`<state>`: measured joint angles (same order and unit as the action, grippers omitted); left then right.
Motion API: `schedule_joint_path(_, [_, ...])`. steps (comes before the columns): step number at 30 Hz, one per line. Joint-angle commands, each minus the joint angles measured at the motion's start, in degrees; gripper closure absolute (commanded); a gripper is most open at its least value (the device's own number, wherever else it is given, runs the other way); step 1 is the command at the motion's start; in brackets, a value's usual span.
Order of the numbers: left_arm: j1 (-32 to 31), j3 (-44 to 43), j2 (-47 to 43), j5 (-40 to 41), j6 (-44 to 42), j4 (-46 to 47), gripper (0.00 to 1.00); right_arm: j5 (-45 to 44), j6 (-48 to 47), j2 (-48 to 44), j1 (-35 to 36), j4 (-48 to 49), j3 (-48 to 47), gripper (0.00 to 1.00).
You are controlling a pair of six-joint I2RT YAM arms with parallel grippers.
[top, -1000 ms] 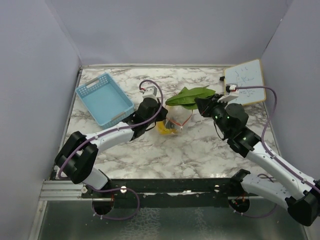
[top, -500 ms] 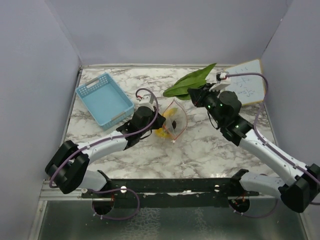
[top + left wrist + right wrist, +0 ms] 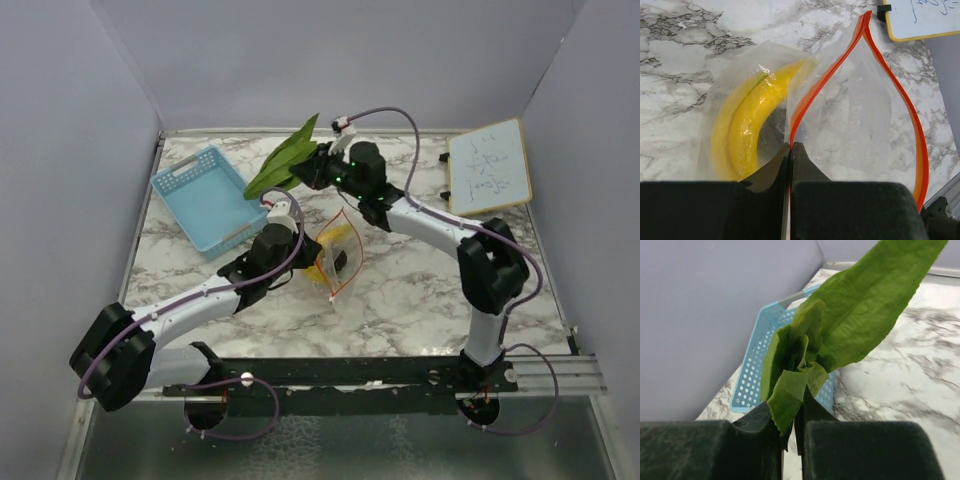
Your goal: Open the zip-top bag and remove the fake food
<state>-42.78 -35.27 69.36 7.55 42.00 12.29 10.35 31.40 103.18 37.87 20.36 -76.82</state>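
My right gripper goes to the left in the top view toward the basket's empty bottom next, then releases the leafy piece (image 3: 282, 160), since it hangs mostly outside the basket.
The clear zip-top bag (image 3: 340, 255) with its orange-red strip (image 3: 840, 65) lies open on the marble table. My left gripper (image 3: 296, 258) is shut on the bag's strip edge (image 3: 791, 145). A yellow banana piece (image 3: 737, 125) and a small dark round piece (image 3: 341, 262) are inside the bag. My right gripper (image 3: 312, 172) is shut on the stem end of the long green leafy piece (image 3: 282, 160) and holds it in the air near the blue basket; it also shows in the right wrist view (image 3: 850, 325).
A light-blue mesh basket (image 3: 208, 196) stands at the back left, also in the right wrist view (image 3: 757, 370). A small whiteboard (image 3: 487, 165) lies at the back right. Grey walls close in the table on three sides.
My right gripper has carried the green leafy piece from right of the bag leftward to near the basket. The bag's mouth has been pulled sideways and opened wider by the left gripper.
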Motion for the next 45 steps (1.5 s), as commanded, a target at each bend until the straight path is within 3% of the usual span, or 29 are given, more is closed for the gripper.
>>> schedule_joint_path(1, [-0.4,0.7,-2.9,2.6,-1.0,-3.4,1.0,12.6,-3.4,11.9,3.0,7.7,-10.5,0.98])
schedule_joint_path(9, [-0.6,1.7,-6.4,5.3,-1.6,-7.0,1.0,27.1,-0.5,29.0,3.4,6.9,-27.0,0.98])
schedule_joint_path(22, [-0.6,1.7,-7.1,5.6,-2.0,-8.2,1.0,31.6,6.4,38.6,5.1,5.1,-36.6,0.97])
schedule_joint_path(24, [-0.6,1.9,-7.2,5.8,-2.0,-8.1,1.0,32.5,5.9,39.8,5.7,3.0,-38.6,0.87])
schedule_joint_path(27, [-0.6,1.8,-7.1,5.8,-2.1,-8.1,1.0,32.5,4.3,40.9,6.2,0.1,-40.6,0.53])
schedule_joint_path(29, [-0.6,1.7,-7.0,5.6,-2.1,-8.1,1.0,30.5,3.0,39.0,6.2,0.5,-38.4,0.41])
schedule_joint_path(31, [-0.6,1.7,-7.1,5.7,-2.2,-8.0,1.0,27.9,0.0,36.0,6.3,-0.5,-35.9,0.37])
schedule_joint_path(37, [-0.6,0.9,-7.2,6.0,-2.9,-7.9,1.0,14.0,-9.4,24.4,5.7,-7.3,-28.8,0.36])
schedule_joint_path(45, [-0.7,-0.4,-6.5,5.6,-3.7,-7.1,1.0,10.8,-8.6,4.9,0.2,2.9,-4.1,0.37])
